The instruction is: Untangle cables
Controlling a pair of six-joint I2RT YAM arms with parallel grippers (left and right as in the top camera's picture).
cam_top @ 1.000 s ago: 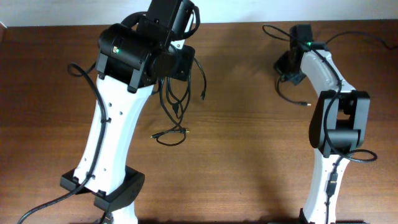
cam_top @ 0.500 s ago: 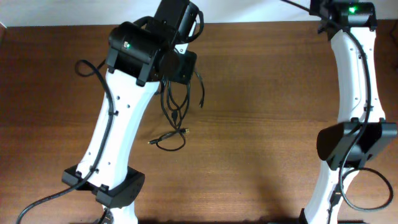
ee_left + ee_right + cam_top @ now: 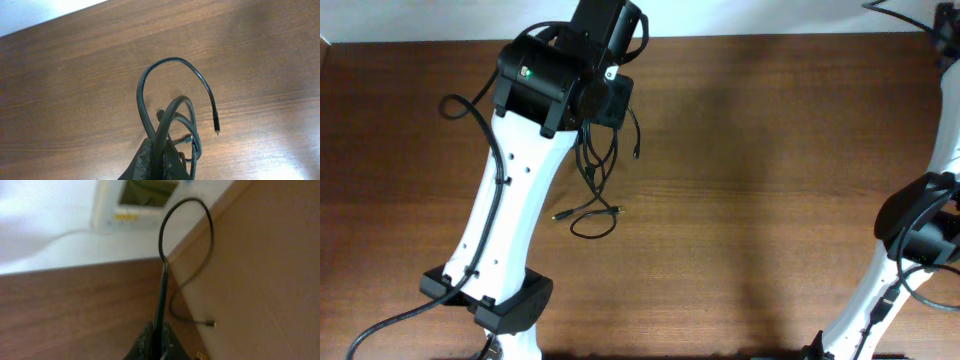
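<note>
The single black cable stays in my right gripper as the gripper lowers and tilts down toward the table's far corner (image 3: pixel 923 58) (image 3: pixel 152 280) next, and then it gets released.
My left gripper (image 3: pixel 161 161) is shut on a bundle of thin black cables (image 3: pixel 150 85) and holds it above the wooden table. One free end (image 3: pixel 217 131) hangs to the right, and a small metallic plug (image 3: pixel 186 140) hangs close to the fingers. In the overhead view the bundle (image 3: pixel 592 160) dangles below the left arm, which hides the gripper. Its lowest loop (image 3: pixel 592 224) lies on the table. My right gripper (image 3: pixel 156 340) is shut on a single black cable (image 3: pixel 161 280). That cable loops above it and ends in a yellowish plug (image 3: pixel 210 324).
The right arm (image 3: pixel 948 70) stands at the far right edge of the overhead view, its wrist out of frame at the top corner. The right wrist view shows the table's far edge (image 3: pixel 220 205), a white wall and a white device (image 3: pixel 142 202) beyond it.
The right arm has swung up and out to the far right corner with its cable. The left arm has held the bundle almost still, and the loop on the table has shifted slightly.
</note>
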